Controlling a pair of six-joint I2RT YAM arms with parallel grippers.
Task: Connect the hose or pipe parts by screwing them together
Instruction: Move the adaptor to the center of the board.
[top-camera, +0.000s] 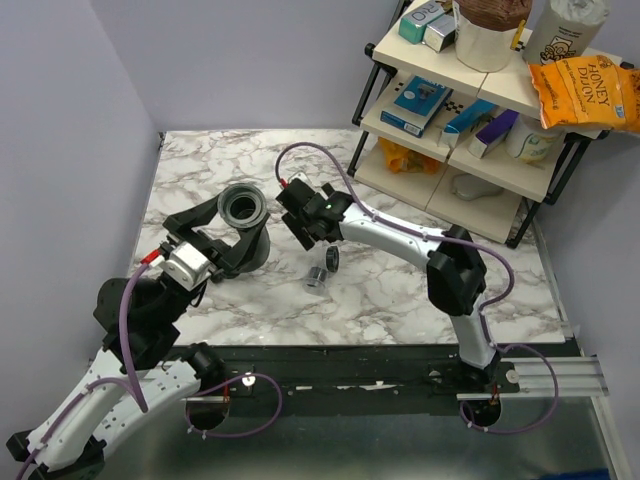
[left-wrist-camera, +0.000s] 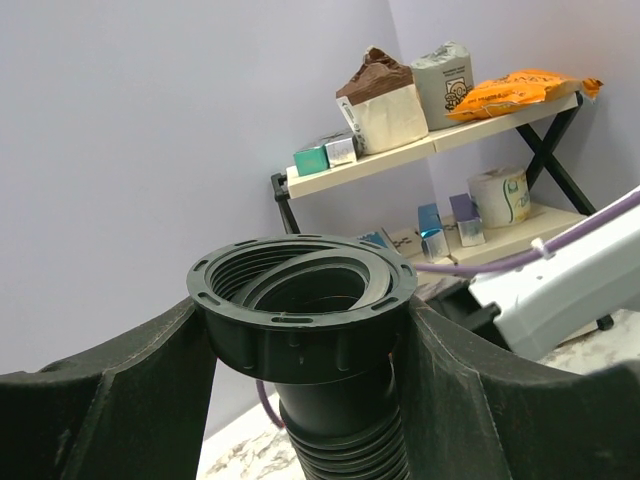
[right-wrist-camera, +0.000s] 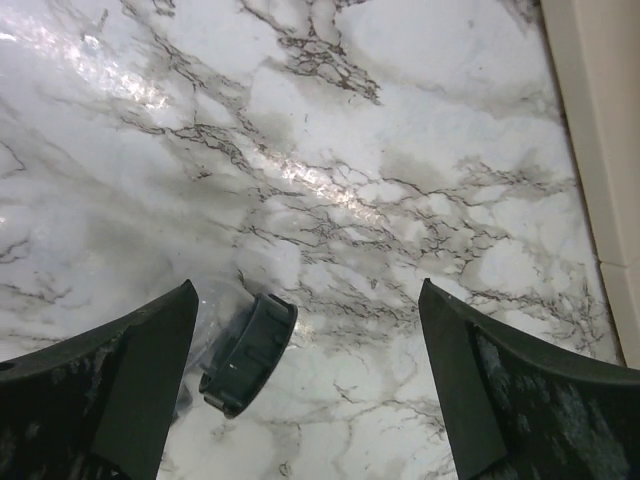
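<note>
The right gripper moves back and down next, with a turn, onto the fitting's clear piece (top-camera: 315, 280) (right-wrist-camera: 214, 308), since it lies beside one finger rather than between both.
A black ribbed hose (top-camera: 252, 248) stands upright at the table's left middle, its wide threaded collar nut (top-camera: 243, 206) facing up. My left gripper (top-camera: 238, 236) is shut on the hose just under that nut. In the left wrist view the collar nut (left-wrist-camera: 300, 320) sits between the two fingers (left-wrist-camera: 130, 400) of the left gripper (left-wrist-camera: 302, 345). The small fitting (top-camera: 321, 269) lies on the marble right of the hose. My right gripper (top-camera: 301, 222) hovers open just above and behind it. In the right wrist view the fitting (right-wrist-camera: 248, 350), a dark ring on a clear piece, lies beside the left finger of the right gripper (right-wrist-camera: 305, 295).
A three-level shelf (top-camera: 470, 150) with boxes, a paper roll and an orange snack bag stands at the back right. Its pale edge (right-wrist-camera: 600, 150) runs along the right of the right wrist view. Purple cables (top-camera: 330, 165) loop over the arms. Walls close the back and left.
</note>
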